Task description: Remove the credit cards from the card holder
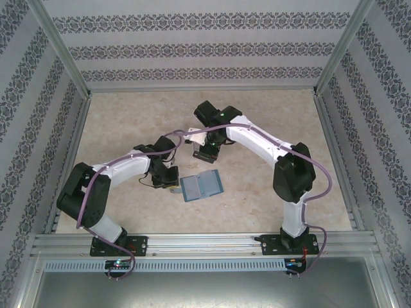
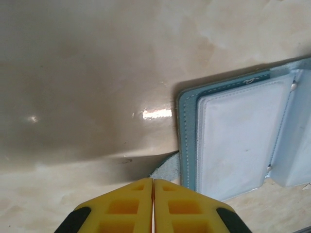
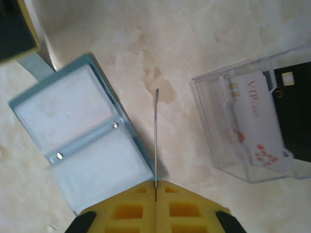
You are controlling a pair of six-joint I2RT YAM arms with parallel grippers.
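Note:
Cards already lie in the clear tray, so my right gripper next moves outward, turns square to the tray, lowers over the dark card [image 3: 294, 110] and releases the card it is holding.
The teal-blue card holder [image 1: 201, 187] lies open on the table, its pale blue-grey pockets [image 2: 238, 141] facing up. My left gripper [image 2: 153, 180] is shut at the holder's left edge, pinching a grey-blue flap [image 2: 169, 167] that sticks out from under it. My right gripper [image 3: 155, 183] hangs above the table just beyond the holder [image 3: 80, 131]. It is shut on a thin pale credit card [image 3: 156, 136], seen edge-on and sticking straight out from the fingertips. Another pale card [image 3: 255, 121] printed with "VIP" and a dark card [image 3: 294, 111] lie in the clear tray.
The clear plastic tray [image 3: 214, 87] stands to the right of the holder in the right wrist view, with bare marble-patterned table [image 3: 165, 43] between them. Patterned walls and an aluminium frame [image 1: 67, 115] close in the work area.

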